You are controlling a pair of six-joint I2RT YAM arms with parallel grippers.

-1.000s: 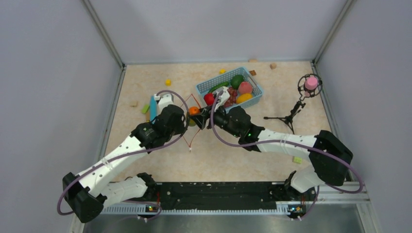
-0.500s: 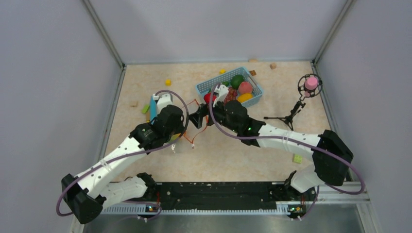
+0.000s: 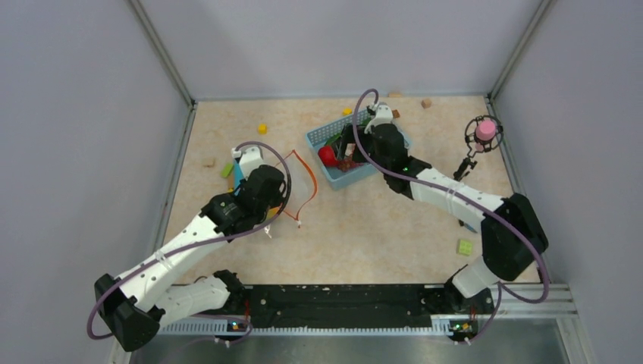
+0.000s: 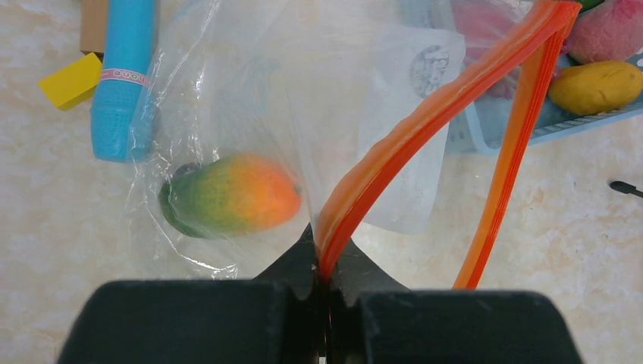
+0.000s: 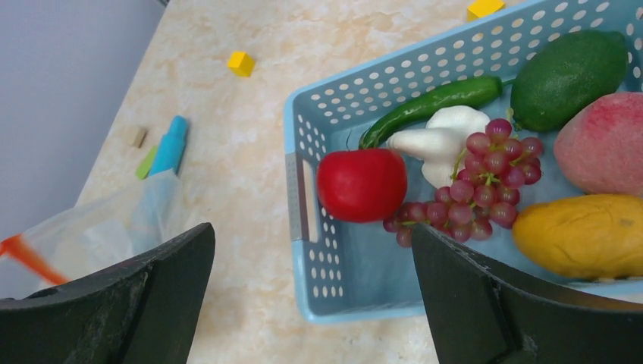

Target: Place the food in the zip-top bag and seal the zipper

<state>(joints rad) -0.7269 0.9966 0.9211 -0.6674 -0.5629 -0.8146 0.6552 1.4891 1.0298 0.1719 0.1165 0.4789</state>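
My open fingers are empty and the tomato is uncovered, so my right gripper will next move down and to the left in the top view onto the red tomato (image 3: 327, 156) (image 5: 362, 184).
The clear zip-top bag (image 4: 250, 114) lies left of centre, with a green-and-orange fruit (image 4: 231, 196) inside it. My left gripper (image 4: 327, 250) is shut on the bag's orange-red zipper (image 4: 425, 125) and holds the mouth up; it also shows in the top view (image 3: 279, 203). My right gripper (image 5: 312, 231) is open and empty above the near-left corner of the light-blue basket (image 5: 364, 280). The basket holds a red tomato (image 5: 362, 184), purple grapes (image 5: 470, 182), a long green chili (image 5: 432, 102), a green avocado (image 5: 569, 68), a pink peach (image 5: 603, 144) and a yellow mango (image 5: 584, 235).
A white mushroom toy (image 5: 443, 140) lies in the basket. A light-blue stick (image 4: 125, 76) and a yellow block (image 4: 72, 80) lie beside the bag. A small tripod with a pink top (image 3: 484, 130) stands at the right. Small blocks (image 3: 464, 246) are scattered about.
My right gripper has moved from the bag's mouth back and right to above the basket, and the orange fruit it held is no longer in it. My left gripper still holds the zipper.
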